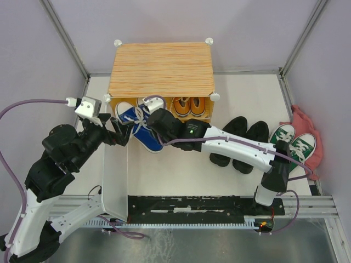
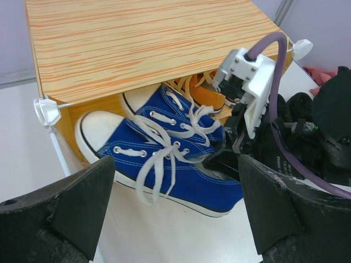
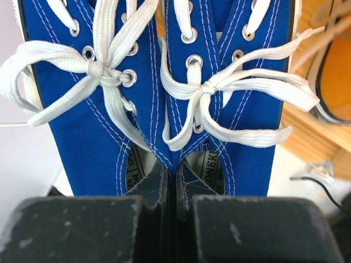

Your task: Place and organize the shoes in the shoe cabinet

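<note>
The blue sneakers' heels still stick out, so I will push my right gripper outward under the cabinet's top board into the section beside the orange sneakers and release.
The pair of blue sneakers (image 1: 136,124) lies with its toes under the left front edge of the shoe cabinet (image 1: 160,68). My right gripper (image 3: 175,176) is shut on the two adjoining inner sides of the blue pair (image 3: 164,82), one finger in each shoe. It also shows in the top view (image 1: 152,119). My left gripper (image 2: 175,211) is open and empty, just left of and in front of the blue sneakers (image 2: 164,164). Orange sneakers (image 1: 189,106) sit inside the cabinet on the right. Black boots (image 1: 241,142) and green sneakers (image 1: 293,141) stand on the table to the right.
The cabinet's white door (image 1: 115,175) stands open toward me, between the left arm and the blue shoes. The green sneakers rest on a pink cloth (image 1: 307,129) by the right wall. A purple cable (image 2: 274,82) loops off the right wrist.
</note>
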Available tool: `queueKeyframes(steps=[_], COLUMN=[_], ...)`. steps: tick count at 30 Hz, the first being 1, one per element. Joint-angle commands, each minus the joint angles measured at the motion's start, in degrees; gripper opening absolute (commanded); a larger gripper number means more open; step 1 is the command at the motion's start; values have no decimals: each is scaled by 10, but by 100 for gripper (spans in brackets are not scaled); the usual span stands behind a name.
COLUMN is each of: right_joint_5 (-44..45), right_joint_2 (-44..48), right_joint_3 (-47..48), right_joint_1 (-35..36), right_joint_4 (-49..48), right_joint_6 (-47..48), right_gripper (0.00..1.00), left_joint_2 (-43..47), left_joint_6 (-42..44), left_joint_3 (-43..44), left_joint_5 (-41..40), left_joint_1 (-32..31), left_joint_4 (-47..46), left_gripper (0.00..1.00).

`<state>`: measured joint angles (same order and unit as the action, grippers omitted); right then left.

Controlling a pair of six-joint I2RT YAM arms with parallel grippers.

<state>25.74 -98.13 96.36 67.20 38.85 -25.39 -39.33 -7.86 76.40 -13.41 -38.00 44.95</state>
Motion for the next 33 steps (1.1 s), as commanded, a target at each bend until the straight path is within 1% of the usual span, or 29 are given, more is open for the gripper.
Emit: queueKeyframes(steps=[1, 6, 12, 21, 28, 30, 31, 33], right_joint_5=[22, 21, 46, 79, 105, 109, 109, 114], right_joint_2=[-17, -65, -103, -116, -144, -148, -148, -147], right_joint_3=[79, 124, 165, 164, 209, 206, 201, 187], right_joint_1=[-17, -42, -54, -64, -75, -78, -79, -80], right_joint_4=[-148, -168, -191, -211, -209, -210, -212, -214], right_joint_6=[16, 16, 22, 0, -11, -22, -27, -36], right_gripper=[2, 2, 2, 2, 2, 5, 9, 21], left_joint_2=[5, 9, 10, 19, 17, 17, 17, 18], left_joint_6=[35, 37, 32, 26, 19, 18, 17, 17], left_joint_3=[2, -11, -14, -37, -40, -44, -46, -48], left_joint_5=[-9, -11, 5, -1, 8, 7, 8, 8], left_joint_1=[1, 1, 1, 1, 1, 1, 1, 1], left_joint_4=[-15, -14, -15, -15, -14, -14, -15, -14], left_gripper=[99, 99, 99, 99, 99, 99, 99, 99])
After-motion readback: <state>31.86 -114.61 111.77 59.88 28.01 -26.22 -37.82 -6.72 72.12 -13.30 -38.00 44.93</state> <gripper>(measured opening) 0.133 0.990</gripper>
